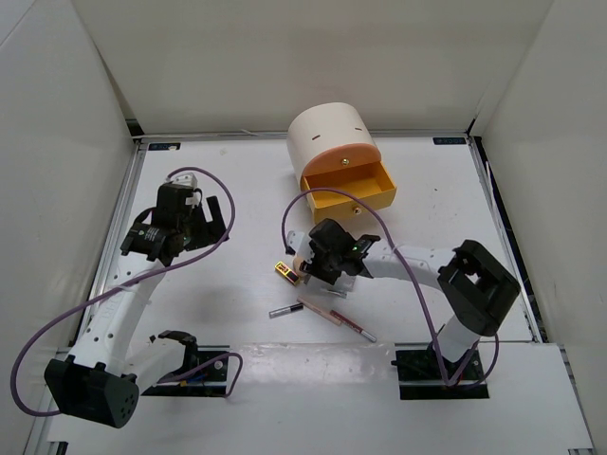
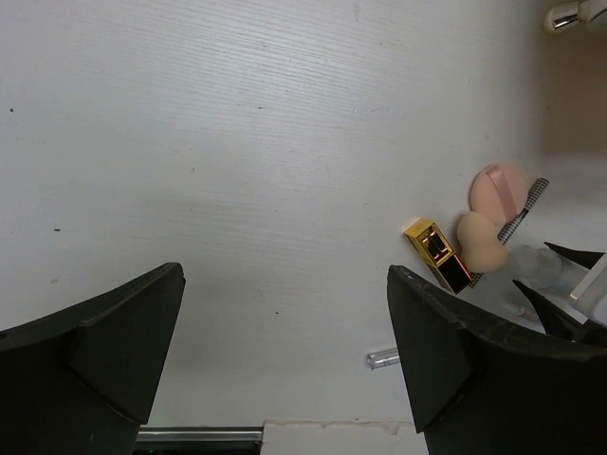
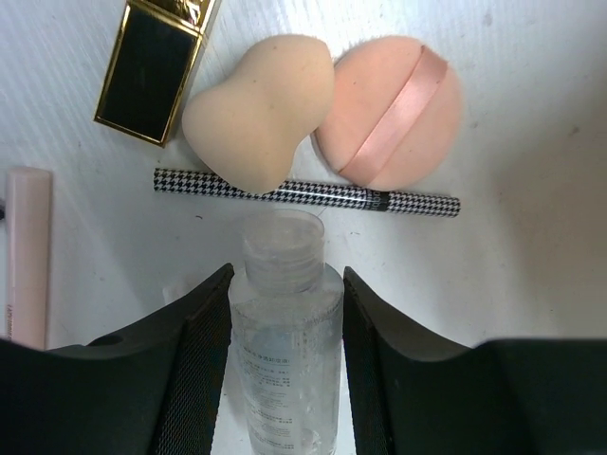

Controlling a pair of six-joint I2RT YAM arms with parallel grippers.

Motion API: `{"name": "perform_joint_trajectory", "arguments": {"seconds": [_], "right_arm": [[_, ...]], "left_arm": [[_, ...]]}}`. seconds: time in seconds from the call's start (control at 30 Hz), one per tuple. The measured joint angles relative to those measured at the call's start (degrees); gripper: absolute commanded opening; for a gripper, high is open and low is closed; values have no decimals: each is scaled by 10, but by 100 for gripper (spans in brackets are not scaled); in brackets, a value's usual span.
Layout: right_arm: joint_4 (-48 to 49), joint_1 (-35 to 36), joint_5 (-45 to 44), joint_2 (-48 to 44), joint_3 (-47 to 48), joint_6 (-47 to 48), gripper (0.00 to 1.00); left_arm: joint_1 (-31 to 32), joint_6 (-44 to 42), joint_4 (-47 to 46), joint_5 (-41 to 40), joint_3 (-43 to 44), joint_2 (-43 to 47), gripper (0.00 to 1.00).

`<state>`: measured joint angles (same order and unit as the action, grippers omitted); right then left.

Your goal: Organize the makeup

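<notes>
My right gripper lifts the small clear bottle (image 3: 285,332) next, carries it outward over the empty bottom of the open orange drawer and releases it.
My right gripper (image 3: 286,280) is shut on a small clear bottle (image 3: 285,332) that is held up off the table, one finger on each side of it. Just beyond its cap lie a houndstooth pencil (image 3: 303,192), a peach egg-shaped sponge (image 3: 258,114), a round pink puff (image 3: 391,109) and a gold lipstick (image 3: 156,66). A pale pink gloss tube (image 3: 27,256) lies to the left. In the top view this gripper (image 1: 318,270) is at mid-table beside the gold lipstick (image 1: 285,271). My left gripper (image 2: 285,351) is open and empty over bare table at the left (image 1: 175,232).
The cream cylindrical box (image 1: 334,137) stands at the back, its lower orange drawer (image 1: 353,194) pulled open. Two thin pencils (image 1: 285,310) (image 1: 337,320) lie near the front. The left wrist view shows the sponge (image 2: 482,240), lipstick (image 2: 438,254) and a clear tube end (image 2: 382,357).
</notes>
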<state>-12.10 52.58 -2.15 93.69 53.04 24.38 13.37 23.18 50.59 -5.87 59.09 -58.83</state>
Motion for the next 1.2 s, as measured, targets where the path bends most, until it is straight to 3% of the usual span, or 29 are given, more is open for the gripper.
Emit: {"name": "perform_joint_trajectory", "arguments": {"seconds": [0.1, 0.23, 0.5, 0.67, 0.8, 0.97, 1.2], "right_arm": [[3, 0, 2, -10, 0, -2, 20], [2, 0, 4, -19, 0, -2, 3], [-22, -1, -7, -138, 7, 10, 2], [-33, -28, 0, -202, 83, 58, 2], [-35, -87, 28, -182, 165, 111, 2], [-67, -158, 91, -91, 262, 180, 4], [-108, -200, 129, 11, 298, 255, 11]], "left_arm": [[0, 0, -4, 9, -1, 0, 98], [0, 0, -10, 20, -5, 0, 98], [0, -1, -26, 31, -7, 0, 98], [0, -5, -40, 39, -12, 0, 98], [0, -14, -47, 45, -14, -4, 98], [0, -26, -57, 63, -15, -18, 98], [0, -37, -63, 84, -16, -42, 98]]}}
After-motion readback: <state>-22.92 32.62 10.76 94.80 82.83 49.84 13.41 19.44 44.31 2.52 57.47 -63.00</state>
